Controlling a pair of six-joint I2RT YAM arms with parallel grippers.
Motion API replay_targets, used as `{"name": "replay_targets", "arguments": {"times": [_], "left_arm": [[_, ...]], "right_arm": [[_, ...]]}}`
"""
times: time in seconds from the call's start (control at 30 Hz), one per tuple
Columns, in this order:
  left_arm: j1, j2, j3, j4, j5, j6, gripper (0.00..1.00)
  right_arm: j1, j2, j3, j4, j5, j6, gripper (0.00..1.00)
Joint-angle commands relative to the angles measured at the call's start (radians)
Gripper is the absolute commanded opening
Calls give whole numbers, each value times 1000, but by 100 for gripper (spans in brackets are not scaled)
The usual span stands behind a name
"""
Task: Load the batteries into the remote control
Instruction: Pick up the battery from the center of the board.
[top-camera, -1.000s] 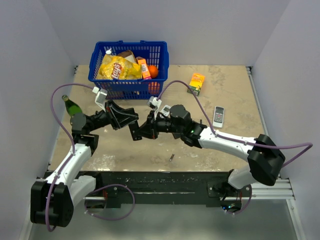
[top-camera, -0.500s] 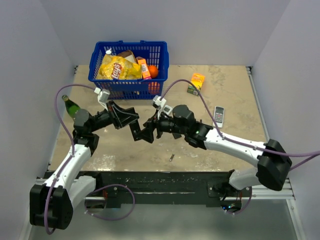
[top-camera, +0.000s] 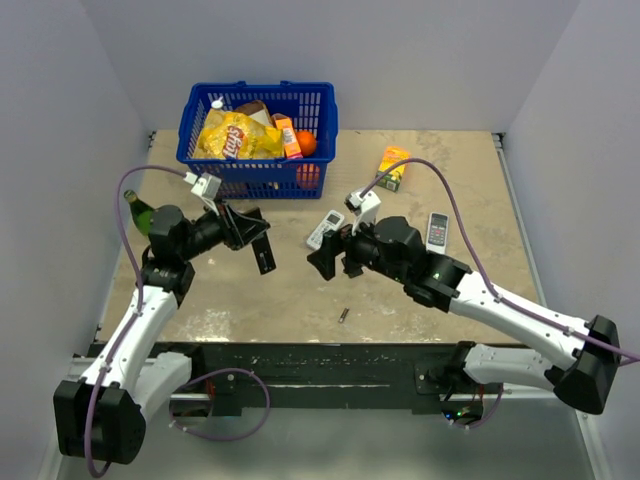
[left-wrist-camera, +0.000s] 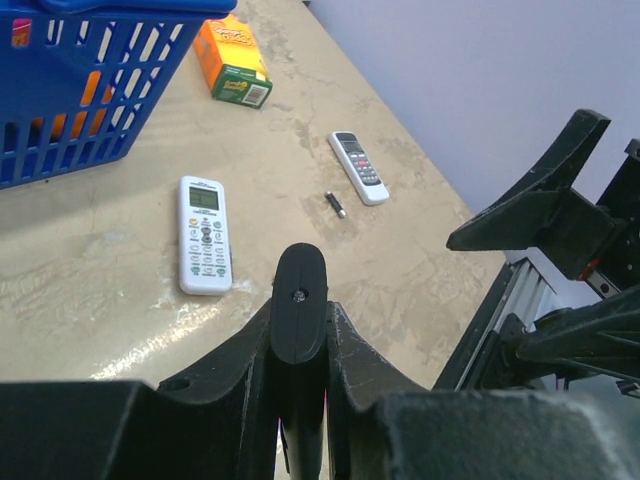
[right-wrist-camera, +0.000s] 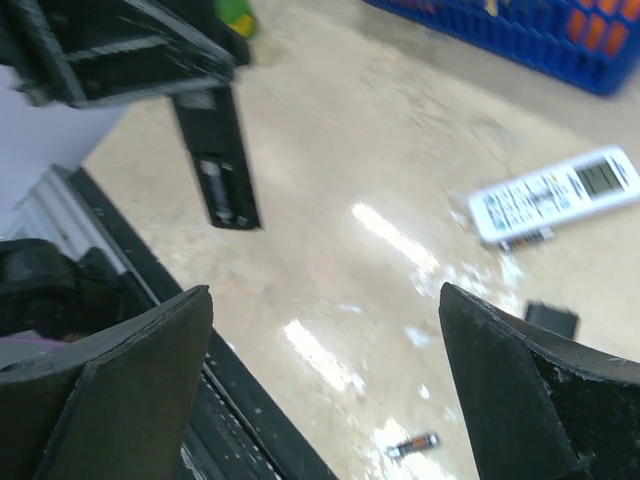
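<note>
Next, the open right gripper comes back and down to close on its near end (top-camera: 342, 319) (right-wrist-camera: 397, 451), as the battery lies apart from other things by the table's front edge.
The remote control (top-camera: 263, 252) is a slim black bar that hangs tilted above the table, with my left gripper (top-camera: 248, 233) shut on its upper end. In the left wrist view its rounded end (left-wrist-camera: 299, 300) sticks out between the two fingers. In the right wrist view the remote control (right-wrist-camera: 221, 170) shows at upper left. My right gripper (top-camera: 326, 259) stands wide open and empty to the right of the remote, apart from it. One battery (top-camera: 342, 316) lies on the table near the front edge, also visible as the battery (left-wrist-camera: 336, 204) and the battery (right-wrist-camera: 412, 444).
A white remote with a screen (top-camera: 323, 228) and a white remote with grey buttons (top-camera: 437, 232) lie on the table. A small flat black piece (right-wrist-camera: 551, 318) lies near the first. A blue basket (top-camera: 300, 178) of groceries, an orange carton (top-camera: 393, 165) and a green bottle (top-camera: 140, 210) stand around.
My right gripper has opened wide and drawn back to the right, away from the remote control. The left arm has pulled the remote control slightly left, and the right gripper's move has uncovered the white remote with a screen.
</note>
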Motion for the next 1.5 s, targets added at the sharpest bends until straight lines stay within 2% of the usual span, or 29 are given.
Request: {"name": "replay_targets", "arguments": {"times": [0.0, 0.17, 0.33, 0.5, 0.63, 0.83, 1.2, 1.47], "left_arm": [[0, -31, 44, -37, -41, 49, 0], [3, -35, 45, -40, -44, 46, 0], [13, -31, 42, -36, -32, 37, 0], [16, -29, 38, -33, -28, 33, 0], [16, -31, 33, -26, -24, 28, 0], [16, -32, 31, -25, -21, 26, 0], [16, -31, 30, -14, -7, 17, 0], [16, -32, 27, -11, -7, 16, 0]], "right_arm": [[-1, -48, -45, -190, 134, 89, 98], [-1, -43, -89, -336, 223, 196, 98], [43, -29, -186, -362, 247, 365, 78], [146, 93, -164, -419, 387, 492, 76], [242, 210, -148, -405, 422, 580, 67], [310, 288, -147, -356, 460, 702, 50], [348, 374, -117, -379, 560, 781, 47], [364, 431, -103, -376, 579, 781, 40]]}}
